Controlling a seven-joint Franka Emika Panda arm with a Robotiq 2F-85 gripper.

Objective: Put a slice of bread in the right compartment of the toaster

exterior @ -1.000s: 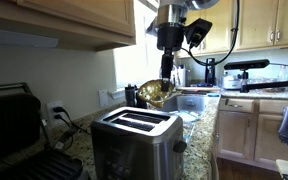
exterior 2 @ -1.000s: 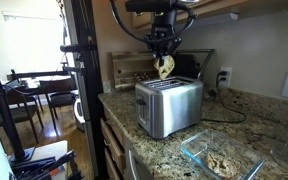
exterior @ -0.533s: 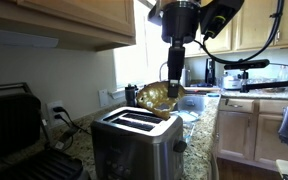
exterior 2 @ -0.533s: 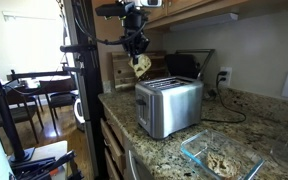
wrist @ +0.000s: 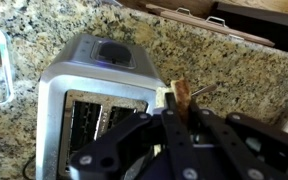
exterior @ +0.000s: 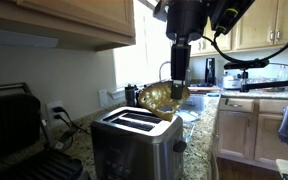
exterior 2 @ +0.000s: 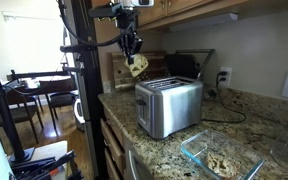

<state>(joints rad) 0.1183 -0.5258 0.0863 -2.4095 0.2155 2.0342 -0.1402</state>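
My gripper moves to the left in the wrist view and down over the slot nearer the glass dish next, since the bread hangs beside the toaster's slots.
My gripper is shut on the slice of bread, a small golden-brown piece, held in the air above and beside the toaster. The toaster is brushed steel with two long slots. In an exterior view the bread hangs under the gripper just past the toaster. In the wrist view the bread sticks out edge-on between the fingers, to the right of the toaster and over the granite counter.
A glass dish with food lies on the granite counter in front of the toaster. A black contact grill stands at the left. Wooden cabinets hang overhead.
The gripper has carried the bread sideways, away from directly over the toaster's slots to a spot off its side.
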